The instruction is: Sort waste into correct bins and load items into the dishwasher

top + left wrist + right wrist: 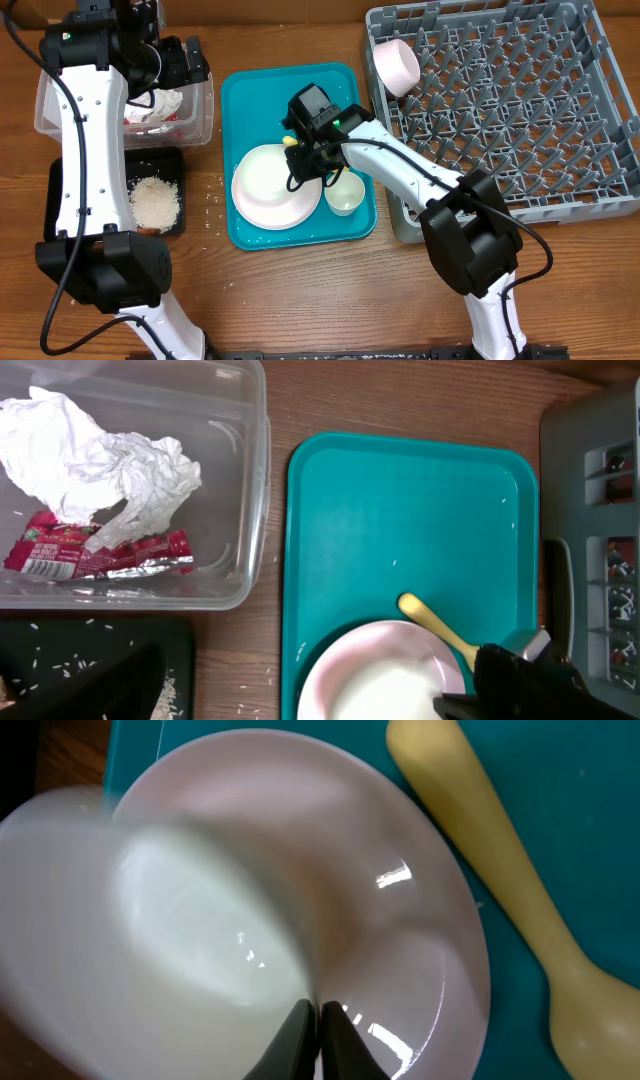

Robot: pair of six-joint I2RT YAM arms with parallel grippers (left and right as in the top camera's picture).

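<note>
Next I need to lift my right gripper across to the right in the overhead view to empty rack wires beside the pink bowl [397,65] and lower to release the rim of the white bowl.
On the teal tray [250,90] lie a pale-pink plate [400,840], a white bowl [110,920] on it, a small white cup [344,195] and a yellow spoon [500,870]. My right gripper [318,1020] is shut on the white bowl's rim; it also shows in the overhead view [305,168]. A pink bowl [397,65] stands in the grey dish rack [520,100]. My left gripper [185,60] hovers over the clear tub [205,110], which holds the crumpled napkin [100,460] and red wrapper [100,555]. Its fingers do not show clearly.
The black tray [60,190] at the left front holds white rice [155,200] and a brown lump [148,230]. A few rice grains lie on the wood between it and the teal tray. The rack fills the right back of the table.
</note>
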